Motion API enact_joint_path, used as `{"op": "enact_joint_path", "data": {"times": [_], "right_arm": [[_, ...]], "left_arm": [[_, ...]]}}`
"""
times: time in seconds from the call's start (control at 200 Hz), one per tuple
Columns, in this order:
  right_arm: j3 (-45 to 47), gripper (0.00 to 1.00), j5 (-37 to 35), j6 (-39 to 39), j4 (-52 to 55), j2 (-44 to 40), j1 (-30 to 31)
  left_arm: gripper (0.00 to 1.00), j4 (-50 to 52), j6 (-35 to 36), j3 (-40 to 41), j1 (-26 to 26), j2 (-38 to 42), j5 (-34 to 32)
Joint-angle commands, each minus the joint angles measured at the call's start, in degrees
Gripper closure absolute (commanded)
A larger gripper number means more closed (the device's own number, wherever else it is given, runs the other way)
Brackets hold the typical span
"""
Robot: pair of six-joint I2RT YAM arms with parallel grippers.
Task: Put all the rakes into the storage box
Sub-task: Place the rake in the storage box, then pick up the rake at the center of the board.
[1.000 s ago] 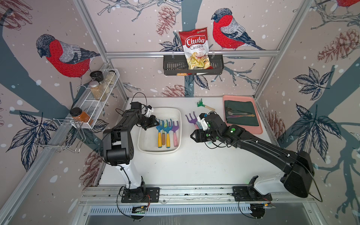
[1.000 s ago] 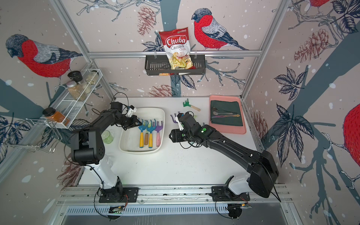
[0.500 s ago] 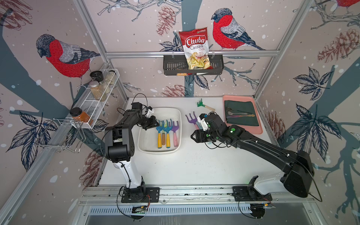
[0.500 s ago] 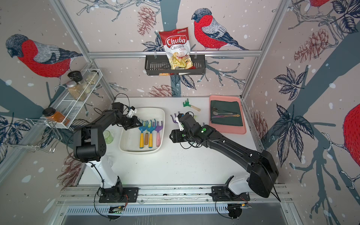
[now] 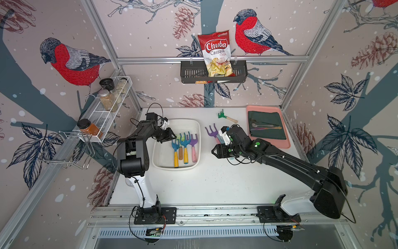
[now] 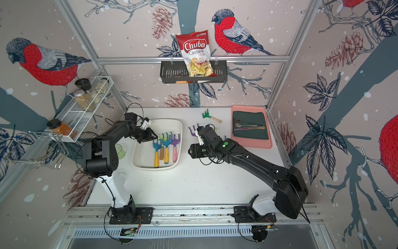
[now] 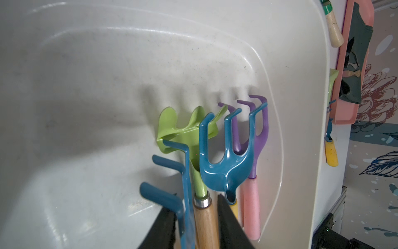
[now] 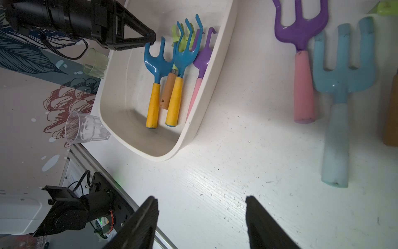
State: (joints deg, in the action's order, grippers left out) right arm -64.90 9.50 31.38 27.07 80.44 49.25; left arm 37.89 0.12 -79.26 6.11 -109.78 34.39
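Note:
The light blue rake's handle (image 8: 336, 159) lies below my right gripper with bare tabletop around its end. My right gripper should go down onto it next, toward the pink tray's side.
The white storage box (image 5: 176, 168) (image 6: 155, 168) lies left of the table's middle. In it lie several rakes side by side: two blue ones with yellow handles (image 5: 175, 151) (image 5: 184, 148), a green one with a wooden handle (image 7: 204, 220), and a purple one with a pink handle (image 5: 193, 148). My left gripper (image 5: 172, 137) (image 7: 195, 203) is low over their heads, open, with its jaws either side of a blue rake's edge and the wooden handle. On the table lie a purple rake (image 5: 211, 131), a light blue rake (image 8: 340, 86) and a green rake (image 5: 226, 117). My right gripper (image 5: 213, 151) (image 8: 201, 198) stands open over bare table.
A pink tray (image 5: 286, 144) with a dark cloth and cutlery sits at the right. A black basket (image 5: 187, 73) with a chips bag hangs on the back wall, and a wire rack (image 5: 107, 107) of jars on the left wall. Two cups (image 8: 81, 127) (image 6: 120, 151) stand left of the box.
My left gripper's jaws were shut a second ago and now stand apart over the rakes in the box. The right arm has not moved.

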Motion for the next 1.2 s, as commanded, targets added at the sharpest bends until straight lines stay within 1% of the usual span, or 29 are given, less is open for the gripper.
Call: {"op": "enact_joint_path", "data": {"times": [0.0, 0.06, 0.12, 0.195, 0.255, 0.355, 0.46, 0.53, 0.68, 0.85, 1.071, 1.191], "right_arm": [[0.3, 0.32, -0.97, -0.83, 0.13, -0.29, -0.18], [0.3, 0.32, -1.35, -0.88, 0.35, -0.36, -0.29], [0.31, 0.32, -1.97, -0.76, 0.76, -0.34, -0.6], [0.39, 0.32, -3.04, -0.18, 1.56, -0.33, -1.38], [0.58, 0.32, -4.29, 0.08, 2.2, -0.21, -1.99], [0.24, 0.32, -6.88, 0.13, 3.79, 0.97, -3.14], [-0.87, 0.31, -10.13, -0.36, 5.62, 3.52, -4.53], [-1.43, 0.31, -11.07, -1.14, 5.91, 5.28, -5.34], [-3.43, 0.33, -13.72, -2.84, 6.76, 9.84, -7.19], [-3.96, 0.4, -15.96, -5.13, 7.13, 14.62, -8.86], [-3.98, 0.47, -14.91, -8.44, 5.6, 20.25, -10.64], [-4.96, 0.51, -14.67, -9.59, 5.11, 23.01, -11.41]], "left_arm": [[0.57, -0.76, -0.13, -0.2, 0.13, 1.29, -2.04], [0.51, -1.01, -0.43, -0.1, 0.13, 1.71, -2.62], [0.42, -1.28, -0.9, 0.06, 0.18, 2.14, -3.48], [0.39, -1.97, -1.46, 0.46, 0.16, 2.7, -3.76], [0.34, -2.84, -2.44, 0.72, 0.19, 3.22, -5.9], [0.28, -3.73, -3.03, 1.36, 0.13, 4.03, -7.7], [0.26, -5.17, -4.82, 1.89, 0.14, 5.45, -10.83], [0.25, -6.0, -5.84, 2.01, 0.14, 6.75, -11.41], [0.24, -9.91, -9.81, 3.94, -0.18, 10.96, -8.29], [0.23, -12.43, -13.03, 7.08, -2.09, 16.27, -6.34], [0.22, -14.26, -16.3, 12.55, -5.41, 23.58, -5.03], [0.22, -15.33, -18.08, 15.77, -6.26, 27.1, -4.55]]}}
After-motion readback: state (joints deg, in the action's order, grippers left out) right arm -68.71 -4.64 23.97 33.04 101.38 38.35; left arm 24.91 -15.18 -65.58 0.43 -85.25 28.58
